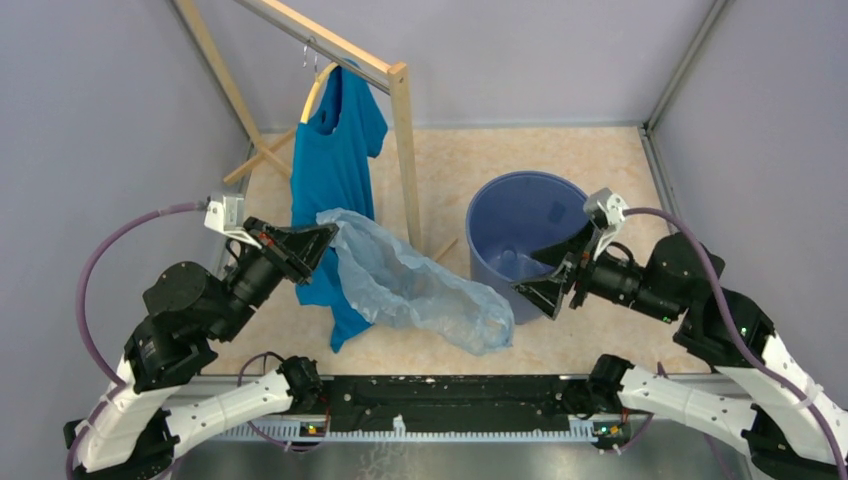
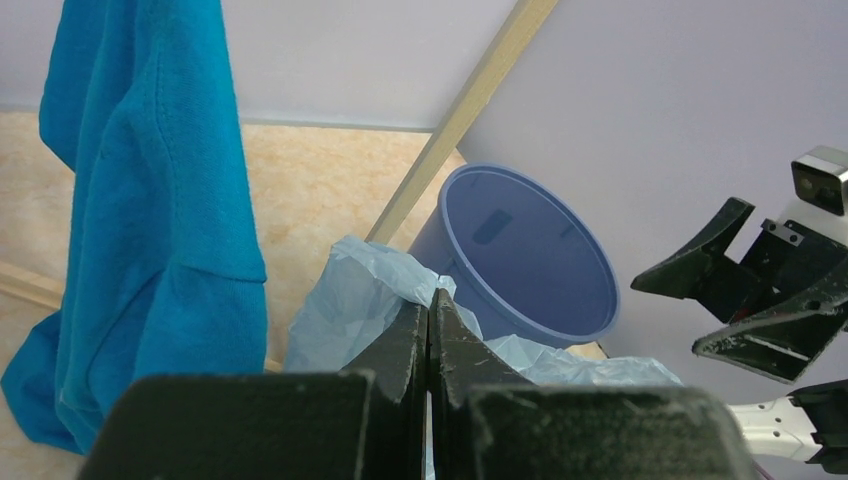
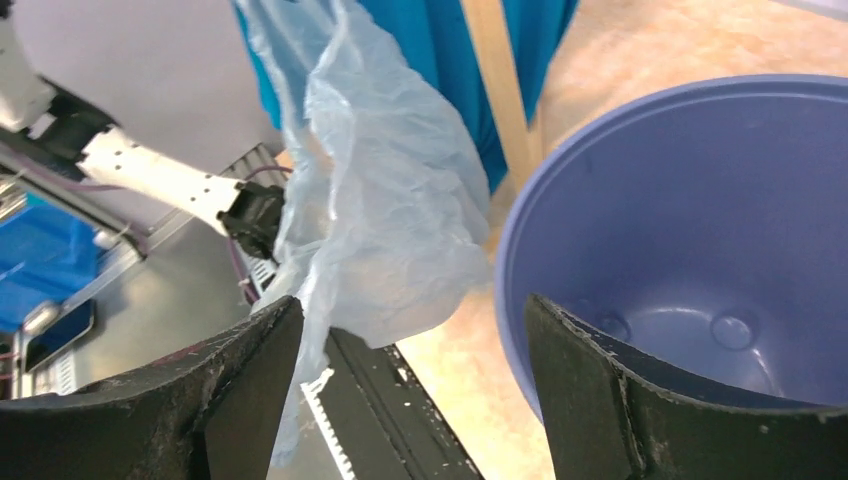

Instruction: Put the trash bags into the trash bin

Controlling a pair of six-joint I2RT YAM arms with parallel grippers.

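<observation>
My right gripper moves to the left in the top view onto the bag's rim at its lower end [image 1: 497,312] [image 3: 318,310] next, since only the bag's upper end is held.
The pale-blue trash bag [image 1: 415,283] hangs in the air, stretched from left of centre down toward the bin's near left side. My left gripper [image 1: 332,235] is shut on the bag's upper end; its closed fingertips [image 2: 431,312] pinch the film [image 2: 345,300]. The blue trash bin [image 1: 520,222] stands upright and empty at centre right; it also shows in the left wrist view [image 2: 525,255] and the right wrist view [image 3: 700,220]. My right gripper [image 1: 553,268] is open beside the bin's near rim, with the bag's lower end [image 3: 390,210] hanging just ahead of its fingers [image 3: 590,380].
A teal T-shirt [image 1: 335,160] hangs on a hanger from a wooden rack [image 1: 405,150] at the back left, right behind the bag. Grey walls close in the left, back and right. A black rail [image 1: 440,395] runs along the near edge.
</observation>
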